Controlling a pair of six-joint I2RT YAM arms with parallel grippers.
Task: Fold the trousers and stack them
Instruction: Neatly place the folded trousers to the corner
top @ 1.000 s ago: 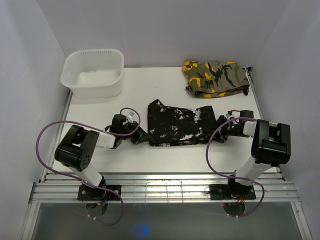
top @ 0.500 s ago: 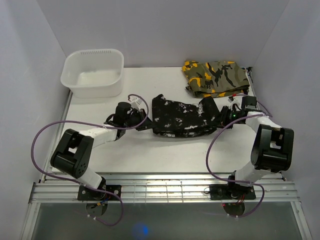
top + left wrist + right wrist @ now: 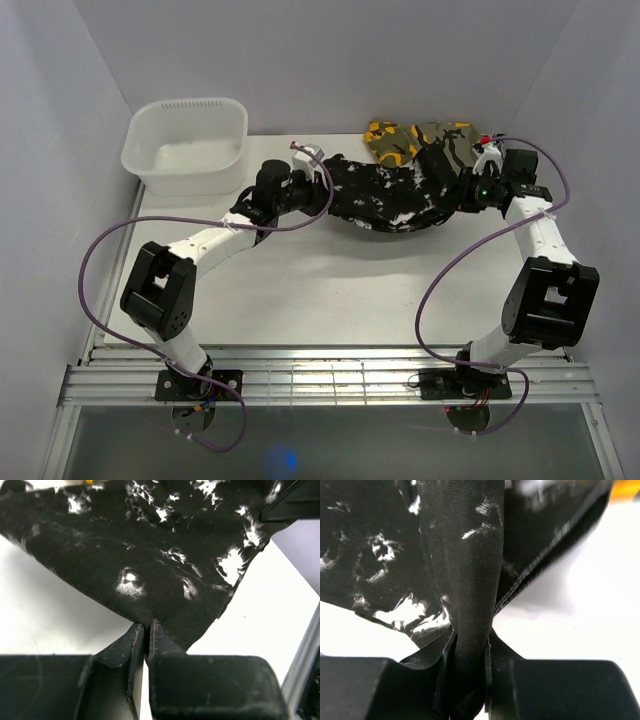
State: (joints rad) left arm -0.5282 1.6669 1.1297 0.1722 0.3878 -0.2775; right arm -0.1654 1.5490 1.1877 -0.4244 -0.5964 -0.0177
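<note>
The camouflage garment (image 3: 394,146) lies outward and to the right of my left gripper in the top view, so I will carry the trousers' end over it, lower and release.
The folded trousers (image 3: 385,195), black with white splotches, hang in a sagging bundle between my two grippers, lifted off the table at the back middle. My left gripper (image 3: 318,190) is shut on their left end; in the left wrist view the cloth (image 3: 150,570) is pinched between the jaws (image 3: 147,630). My right gripper (image 3: 458,192) is shut on their right end; in the right wrist view a thick fold (image 3: 465,580) runs down between the jaws (image 3: 467,645). The trousers partly cover the camouflage garment behind them.
An olive camouflage garment (image 3: 420,135) with orange and black patches lies at the back right, just behind the held trousers. A white plastic tub (image 3: 186,145) stands at the back left. White walls close in on the table's back and sides.
Both grippers have lifted the trousers off the table and carried them away from me toward the back, up against the camouflage garment. Both arms are stretched out further.
</note>
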